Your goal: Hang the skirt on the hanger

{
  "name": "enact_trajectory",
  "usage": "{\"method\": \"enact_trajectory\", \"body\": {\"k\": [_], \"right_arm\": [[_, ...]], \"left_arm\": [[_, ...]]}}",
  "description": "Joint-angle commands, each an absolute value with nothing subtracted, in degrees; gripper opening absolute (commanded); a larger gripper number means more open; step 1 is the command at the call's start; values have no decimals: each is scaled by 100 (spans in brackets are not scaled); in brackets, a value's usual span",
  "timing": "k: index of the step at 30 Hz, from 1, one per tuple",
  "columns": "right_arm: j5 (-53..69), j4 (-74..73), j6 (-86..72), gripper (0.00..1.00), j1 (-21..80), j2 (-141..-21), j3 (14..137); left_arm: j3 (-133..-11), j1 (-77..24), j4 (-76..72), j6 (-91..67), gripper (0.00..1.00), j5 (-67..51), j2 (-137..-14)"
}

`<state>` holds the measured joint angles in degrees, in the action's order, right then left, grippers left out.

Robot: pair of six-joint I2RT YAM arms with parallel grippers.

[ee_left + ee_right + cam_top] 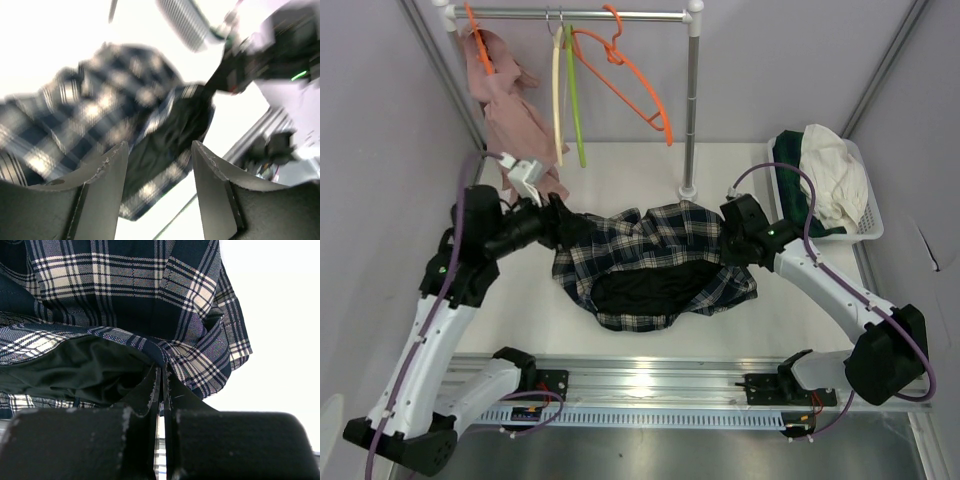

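My left gripper needs to rise outward next, from the skirt to the cream hanger's near arm, and close on it, because the cream hanger hangs empty on the bar.
The dark blue plaid skirt lies bunched on the table, its black lining showing at the front. My right gripper is at its right edge. In the right wrist view the right gripper is shut on a fold of the skirt. My left gripper is well above the skirt's left part. In the blurred left wrist view the left gripper is open, with the skirt well below the fingers. An empty orange hanger hangs on the rail at the back.
A cream hanger and a green hanger hang beside the orange one. A pink garment hangs at the rail's left. The rack's upright pole stands behind the skirt. A white basket of clothes sits at the right.
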<state>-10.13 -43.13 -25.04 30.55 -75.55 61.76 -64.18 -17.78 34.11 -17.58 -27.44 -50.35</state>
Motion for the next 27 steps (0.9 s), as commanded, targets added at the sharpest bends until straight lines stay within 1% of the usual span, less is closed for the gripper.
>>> {"method": "enact_trajectory", "body": {"k": [1, 2, 4, 5, 6, 7, 10, 12, 15, 18, 24, 27], "right_arm": [[-1125, -4333, -2470, 0, 3059, -7603, 6434], [-1125, -4324, -2452, 0, 3067, -7594, 6442], [-1125, -4333, -2443, 0, 3041, -7594, 6434], [-1116, -4324, -2443, 0, 3041, -7585, 6434], [-1108, -4316, -2443, 0, 3041, -7594, 6425], [-1099, -4307, -2443, 0, 3041, -7594, 6434], [-1072, -4280, -2426, 0, 3041, -7611, 6434], [-1055, -4272, -2417, 0, 3050, -7620, 6434], [-1020, -4263, -2391, 0, 3041, -7620, 6442], [-1020, -4254, -2364, 0, 3041, -7638, 6460], [-984, -4254, -2329, 0, 3032, -7682, 6521], [-984, -4263, -2303, 0, 3032, -7664, 6522]], "left_arm": [[-7399, -1802, 3146, -1994, 58, -2551, -4886], [-7809, -1802, 3068, -2047, 58, -2035, -4904], [-8163, -1802, 2971, -2179, 57, -1471, -5026], [-8391, -1802, 2910, -2223, 52, -1163, -5106], [-8498, -1802, 2874, -2241, 49, -638, -5211], [-8743, -1802, 2839, -2250, 48, -433, -5334], [-9401, -1802, 2733, -2154, 47, 287, -6010], [-9894, -1802, 2672, -2023, 48, 683, -6528], [-10675, -1802, 2802, -1768, 51, 1088, -7319], [-11213, -1802, 2987, -1583, 51, 1282, -8030], [-12303, -1802, 3172, -1266, 51, 1722, -8964], [-13181, -1802, 3567, -1169, 51, 1811, -9517]]}}
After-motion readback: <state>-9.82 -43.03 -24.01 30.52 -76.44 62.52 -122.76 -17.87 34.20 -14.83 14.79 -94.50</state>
